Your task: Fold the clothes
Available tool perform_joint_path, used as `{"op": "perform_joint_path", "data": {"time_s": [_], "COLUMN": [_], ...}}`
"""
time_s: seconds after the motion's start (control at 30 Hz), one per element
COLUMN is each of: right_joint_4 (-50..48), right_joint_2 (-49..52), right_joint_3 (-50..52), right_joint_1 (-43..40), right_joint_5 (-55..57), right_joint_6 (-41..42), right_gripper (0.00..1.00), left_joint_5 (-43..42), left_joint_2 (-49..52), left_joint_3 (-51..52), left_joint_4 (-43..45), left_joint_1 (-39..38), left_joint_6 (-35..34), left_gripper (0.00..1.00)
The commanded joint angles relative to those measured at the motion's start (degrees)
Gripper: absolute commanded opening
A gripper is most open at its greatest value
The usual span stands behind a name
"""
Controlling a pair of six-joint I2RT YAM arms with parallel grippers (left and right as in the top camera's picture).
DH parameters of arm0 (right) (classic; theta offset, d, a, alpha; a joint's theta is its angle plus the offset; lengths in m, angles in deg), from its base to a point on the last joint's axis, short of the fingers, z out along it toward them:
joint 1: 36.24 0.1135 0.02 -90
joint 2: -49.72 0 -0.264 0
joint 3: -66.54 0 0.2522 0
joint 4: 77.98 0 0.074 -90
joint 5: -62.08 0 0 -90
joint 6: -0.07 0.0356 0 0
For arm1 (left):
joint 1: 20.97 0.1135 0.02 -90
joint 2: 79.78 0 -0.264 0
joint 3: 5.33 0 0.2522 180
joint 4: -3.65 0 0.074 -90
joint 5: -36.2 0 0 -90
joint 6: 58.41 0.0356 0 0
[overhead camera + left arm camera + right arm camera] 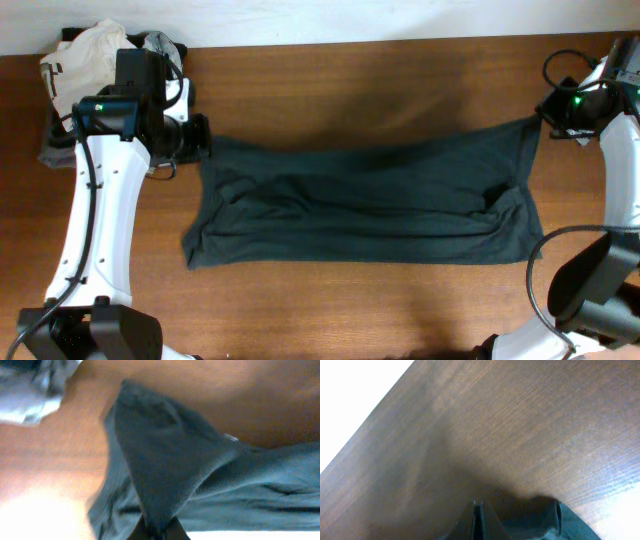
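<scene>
I need to draw my right gripper back and down onto the garment's near layer [517, 200] next and let go of the garment's corner there, because that corner is still held above the table.
A dark teal garment [365, 205] lies spread across the middle of the wooden table, stretched between the two arms. My left gripper [203, 140] is shut on its far left corner; the left wrist view shows the cloth [165, 460] rising in a taut peak into the closed jaws [159, 532]. My right gripper [545, 120] is shut on the far right corner, held a little above the table; the right wrist view shows the closed fingers [478, 510] with dark cloth [540, 520] bunched beside them.
A pile of other clothes [90, 60], cream and grey, sits at the far left corner behind the left arm; it also shows in the left wrist view [35, 390]. Bare wooden table [380, 80] lies beyond the garment and in front of it.
</scene>
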Motion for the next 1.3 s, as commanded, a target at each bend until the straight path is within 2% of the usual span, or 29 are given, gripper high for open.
{"op": "perform_joint_path", "data": {"time_s": [0.0, 0.13, 0.33, 0.43, 0.57, 0.63, 0.67, 0.7, 0.73, 0.77, 0.83, 0.87, 0.9, 0.93, 0.97, 1.0, 1.07, 1.17, 1.2, 1.27], "right_joint_4": [5.6, 15.2, 23.6, 26.4, 28.9, 30.1, 30.3, 30.2, 29.6, 28.7, 27.4, 27.3, 27.2, 27.1, 26.5, 25.5, 22.4, 19.0, 18.1, 14.0], "right_joint_2": [-3.8, -4.2, -4.5, -4.6, -4.6, -4.6, -4.6, -4.6, -4.6, -4.6, -4.6, -4.6, -4.6, -4.6, -4.6, -4.6, -4.5, -3.4, -2.8, -1.9], "right_joint_3": [-0.9, -0.9, -0.9, -0.9, 0.4, 2.8, 4.3, 6.0, 8.8, 11.2, 14.3, 14.8, 14.8, 14.5, 14.2, 14.1, 14.3, 14.9, 15.1, 16.8], "right_joint_1": [-0.1, -0.1, -0.1, -0.1, -0.1, -0.1, -0.1, -0.1, -0.1, 0.0, 0.0, 0.0, 0.0, 0.0, 0.0, 0.1, 1.3, 6.1, 7.5, 10.4], "right_joint_5": [1.1, 1.3, 3.3, 10.5, 11.6, 13.0, 13.2, 13.2, 13.0, 12.5, 12.1, 12.1, 12.0, 11.5, 9.6, 5.4, -2.1, -3.4, -3.4, -3.2], "right_joint_6": [-0.7, -2.4, -2.4, -1.7, -1.7, -1.8, -2.0, -2.0, -2.0, -2.0, -2.0, -2.0, -1.9, -2.0, -2.0, -4.5, -10.4, -12.7, -12.7, -11.1], "right_gripper": [0.04, 0.04, 0.04, 0.04, 0.04, 0.04, 0.07, 0.1, 0.19, 0.27, 0.44, 0.52, 0.6, 0.62, 0.62, 0.61, 0.51, 0.15, 0.04, 0.04], "left_joint_5": [4.8, 3.9, 3.1, 3.1, 5.9, 5.9, 5.9, 5.9, 5.9, 5.9, 5.9, 5.9, 5.9, 5.6, 1.7, -4.1, -9.6, -8.3, -8.3, -8.3], "left_joint_2": [-0.9, 0.1, 0.1, 0.1, 0.1, 0.1, 0.1, 0.1, 0.1, 0.1, 0.1, 0.1, 0.1, 0.1, 0.1, 0.1, 0.1, 1.4, 2.4, 6.3], "left_joint_3": [-0.4, 2.6, 16.2, 17.2, 17.2, 17.3, 17.3, 17.3, 17.3, 17.3, 17.3, 17.3, 17.3, 17.3, 17.3, 17.3, 17.3, 17.3, 17.3, 17.3], "left_joint_4": [-2.8, -7.8, -6.6, -8.6, -8.0, -8.2, -8.4, -8.5, -8.6, -8.8, -9.2, -9.4, -9.3, -8.5, -6.2, -3.7, 0.9, 5.4, 6.1, 7.4], "left_joint_1": [0.5, 0.2, 0.0, 0.0, 0.1, 0.1, 0.1, 0.1, 0.1, 0.1, 0.1, 0.1, 0.1, 0.1, 0.0, -0.2, -1.8, -6.1, -6.9, -8.1], "left_joint_6": [-2.6, -3.4, -3.4, -3.3, -3.4, -3.5, -3.4, -3.4, -3.4, -3.4, -3.4, -3.4, -3.4, -3.4, -3.4, -3.3, -1.6, -1.7, -1.7, -1.7], "left_gripper": [0.04, 0.04, 0.04, 0.04, 0.04, 0.08, 0.15, 0.16, 0.18, 0.25, 0.49, 0.58, 0.61, 0.61, 0.6, 0.53, 0.45, 0.24, 0.2, 0.11]}}
